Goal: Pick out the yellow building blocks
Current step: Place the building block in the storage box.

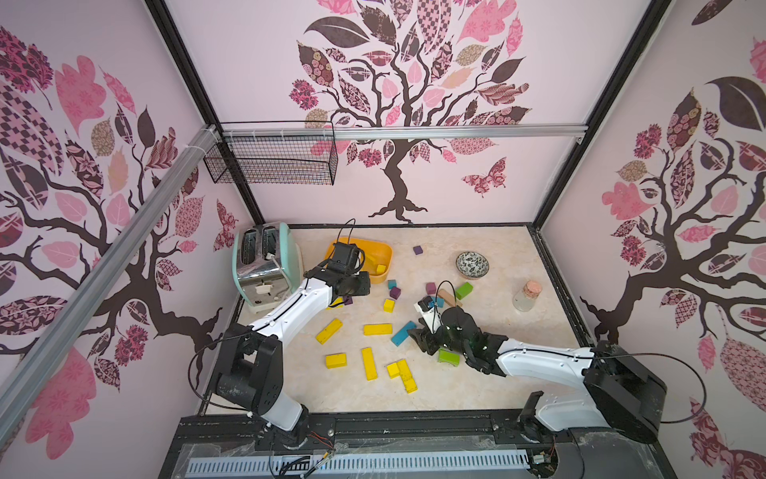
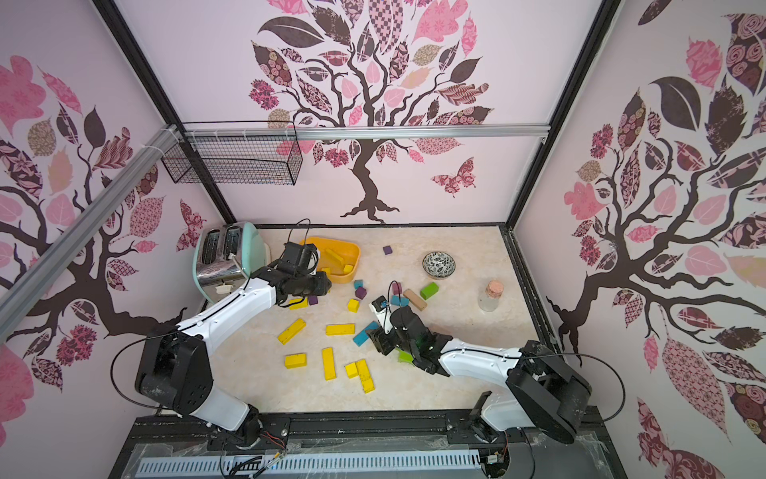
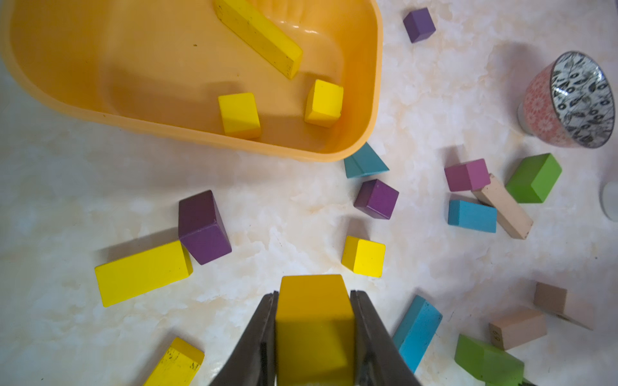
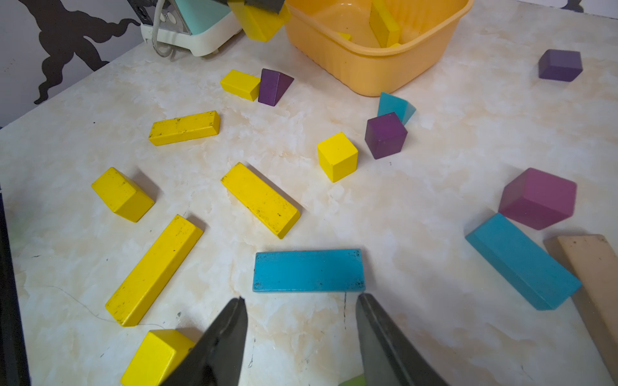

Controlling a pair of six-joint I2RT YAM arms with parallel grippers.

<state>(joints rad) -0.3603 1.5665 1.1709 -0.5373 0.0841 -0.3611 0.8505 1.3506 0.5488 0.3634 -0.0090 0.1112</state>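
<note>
The bare bottom beside the yellow cubes in the tub lies outward. My left gripper should carry this block outward past the tub's near side next and release it over that bare bottom.
My left gripper (image 3: 314,293) is shut on a yellow building block (image 3: 314,327) and holds it above the table, close to the near wall of the orange-yellow tub (image 3: 200,137). Inside the tub lie a yellow bar (image 3: 257,33) and two yellow cubes (image 3: 239,115). Several more yellow building blocks lie loose in the middle of the table in both top views, among them a bar (image 1: 329,330) and a cube (image 1: 389,305). My right gripper (image 4: 301,300) is open and low over the table, just short of a flat blue block (image 4: 307,270), with nothing between its fingers.
A mint toaster (image 1: 265,265) stands at the back left beside the tub (image 1: 383,253). A patterned bowl (image 1: 472,265) and a corked glass bottle (image 1: 525,296) stand at the right. Purple (image 1: 395,292), green (image 1: 464,290), blue and tan (image 1: 449,297) blocks are scattered around.
</note>
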